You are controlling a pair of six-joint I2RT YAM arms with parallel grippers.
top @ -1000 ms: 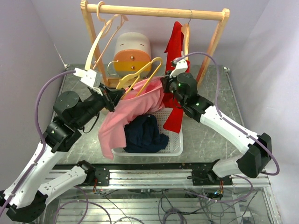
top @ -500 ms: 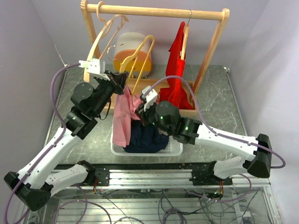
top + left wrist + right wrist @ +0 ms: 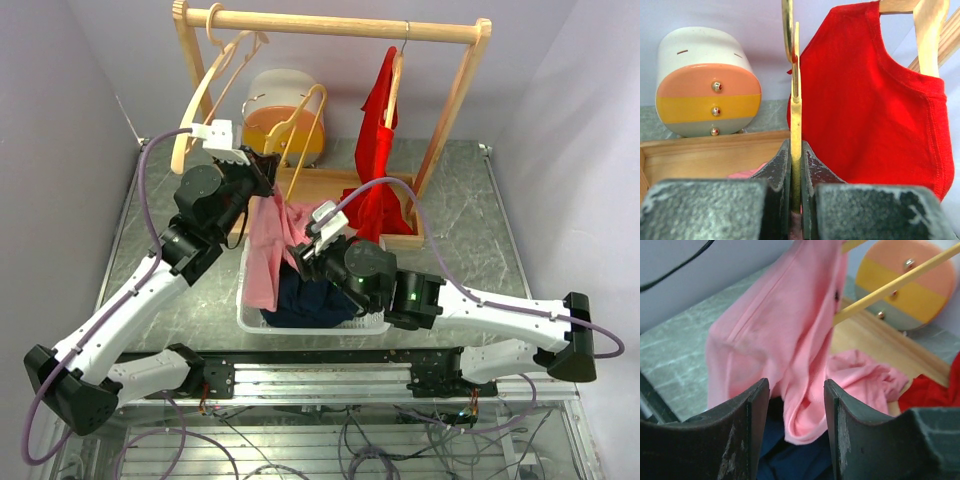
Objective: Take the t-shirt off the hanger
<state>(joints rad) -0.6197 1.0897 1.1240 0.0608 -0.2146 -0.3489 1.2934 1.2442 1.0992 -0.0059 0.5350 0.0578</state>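
My left gripper rises outward to the bar's bare part (image 3: 268, 20) beside the empty wooden hanger next and releases the yellow hanger there, as that spot is free.
A pink t-shirt (image 3: 266, 250) hangs from a yellow hanger (image 3: 300, 115) and droops into a white basket (image 3: 248, 318). My left gripper (image 3: 262, 182) is shut on the hanger's bar (image 3: 795, 115), seen edge-on between its jaws in the left wrist view (image 3: 796, 167). My right gripper (image 3: 305, 255) is open over the basket. In the right wrist view (image 3: 796, 395) a hanging fold of the pink t-shirt (image 3: 805, 410) lies between its spread jaws, which do not pinch it. The hanger's yellow arm (image 3: 890, 282) shows above.
A navy garment (image 3: 308, 295) lies in the basket. A red t-shirt (image 3: 378, 150) hangs on a wooden hanger from the wooden rack (image 3: 340, 22). An empty wooden hanger (image 3: 215, 75) hangs at the rack's left. A pastel striped box (image 3: 280, 95) stands behind.
My left gripper has moved the hanger back. My right gripper has left the hanger's end and come left and to the front over the basket, beside the shirt's lower part.
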